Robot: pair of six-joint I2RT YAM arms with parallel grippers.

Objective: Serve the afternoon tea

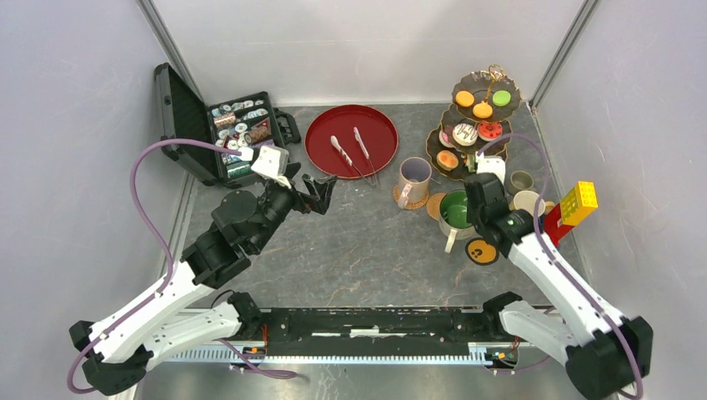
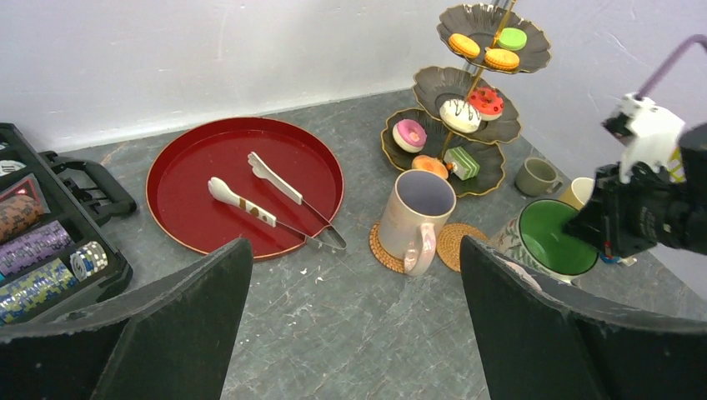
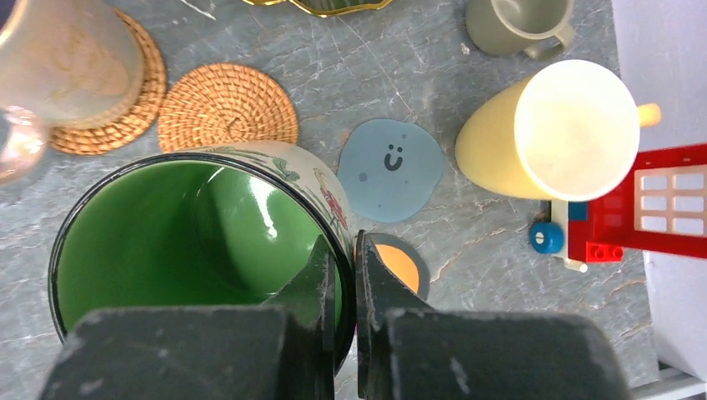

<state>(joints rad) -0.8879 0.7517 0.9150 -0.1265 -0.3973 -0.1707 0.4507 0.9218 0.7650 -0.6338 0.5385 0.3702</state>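
Note:
I will next move my right gripper outward and down to bring the green-lined mug (image 1: pixel 454 208) onto the bare wicker coaster beside the beige mug, since that coaster is still empty.
My right gripper (image 3: pixel 343 254) is shut on the rim of the green-lined mug (image 3: pixel 167 242), one finger inside and one outside. From above, that mug (image 1: pixel 454 208) sits right of centre under the right gripper (image 1: pixel 477 208); whether it rests on the table I cannot tell. The beige mug (image 1: pixel 413 179) stands on a wicker coaster. The yellow mug (image 3: pixel 567 129) and small grey mug (image 3: pixel 521 21) are beside it. The three-tier stand (image 2: pixel 433 83) holds toy cakes (image 2: pixel 459 115). My left gripper (image 2: pixel 354 246) hangs open and holds nothing, left of the mugs.
A round red tray (image 1: pixel 379 125) with tongs (image 1: pixel 343 154) lies at the back centre. An open black case (image 1: pixel 242 125) stands back left. A bare wicker coaster (image 3: pixel 227 108), a blue coaster (image 3: pixel 392 167) and an orange one (image 3: pixel 400 262) lie by the mugs. A brick toy (image 1: pixel 575 208) is at right.

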